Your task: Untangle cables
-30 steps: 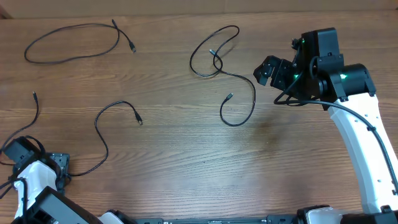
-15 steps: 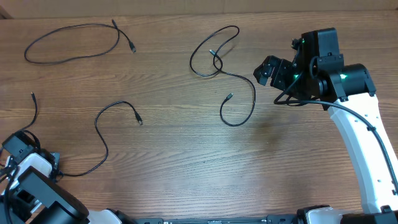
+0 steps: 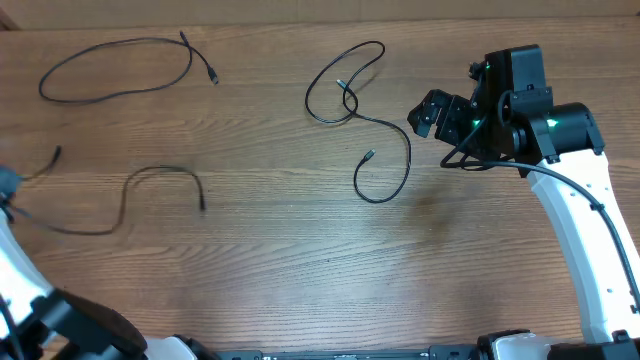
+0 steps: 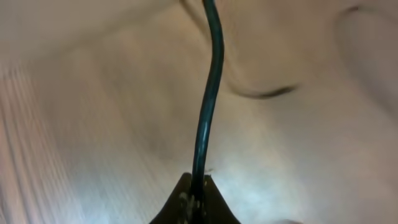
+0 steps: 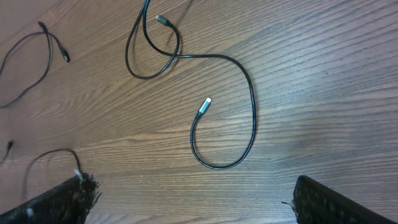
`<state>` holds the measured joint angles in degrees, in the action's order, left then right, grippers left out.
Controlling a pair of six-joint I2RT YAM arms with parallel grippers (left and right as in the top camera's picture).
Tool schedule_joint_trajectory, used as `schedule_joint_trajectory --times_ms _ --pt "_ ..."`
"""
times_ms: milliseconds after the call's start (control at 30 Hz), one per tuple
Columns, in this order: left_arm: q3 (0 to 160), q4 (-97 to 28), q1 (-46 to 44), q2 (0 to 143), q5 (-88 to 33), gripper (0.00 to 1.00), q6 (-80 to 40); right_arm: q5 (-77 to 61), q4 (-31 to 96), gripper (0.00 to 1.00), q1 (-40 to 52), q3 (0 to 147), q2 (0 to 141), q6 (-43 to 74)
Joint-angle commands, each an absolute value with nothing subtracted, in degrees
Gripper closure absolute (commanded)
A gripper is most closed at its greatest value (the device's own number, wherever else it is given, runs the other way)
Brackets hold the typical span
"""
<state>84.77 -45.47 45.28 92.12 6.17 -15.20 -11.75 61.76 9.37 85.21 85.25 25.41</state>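
I will move my left gripper right in the overhead view, then down to bare wood, and release the cable clear of the loop.
Three thin black cables lie apart on the wooden table. One forms a loop at the far left. A second curls in the middle, just left of my right gripper. In the right wrist view this middle cable lies ahead of my open right gripper, whose fingers hold nothing. The third cable stretches toward the left edge, where my left gripper shows only as a blur. In the left wrist view my left gripper is shut on this cable, which runs straight up from the jaws.
The right arm runs down the right side of the table. Part of the left arm fills the bottom left corner. The table's far edge runs along the top.
My left gripper has shut on the left cable and swung up and to the left, dragging the cable leftward and reshaping its curve. The right arm and the other two cables have not moved.
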Motion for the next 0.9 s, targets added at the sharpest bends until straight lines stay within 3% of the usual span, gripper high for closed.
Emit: schedule_joint_trajectory --times_ms 0,267,400,533,600,867 --pt "90.1 -44.7 41.7 89.5 -12.0 0.96 -8.6 -11.4 61.6 0.0 9.3 85.6 84.9 25.0" --pt "90.2 -38.8 34.7 88.7 -53.2 0.96 -2.6 -11.4 61.6 0.0 9.3 85.6 84.9 25.1" --pt "90.1 -42.3 33.0 88.8 -62.6 0.96 1.0 -11.4 61.6 0.0 9.3 85.6 84.9 25.1" --pt "90.1 -57.7 32.8 88.8 -47.5 0.96 11.8 -11.4 61.6 0.0 9.3 85.6 84.9 25.1" --pt "90.0 -63.8 32.7 89.4 -31.5 0.96 14.3 -11.4 61.6 0.0 9.3 85.6 84.9 25.1" --pt "90.0 -69.7 32.7 97.3 -6.2 0.96 9.4 -11.4 61.6 0.0 9.3 85.6 84.9 25.1"
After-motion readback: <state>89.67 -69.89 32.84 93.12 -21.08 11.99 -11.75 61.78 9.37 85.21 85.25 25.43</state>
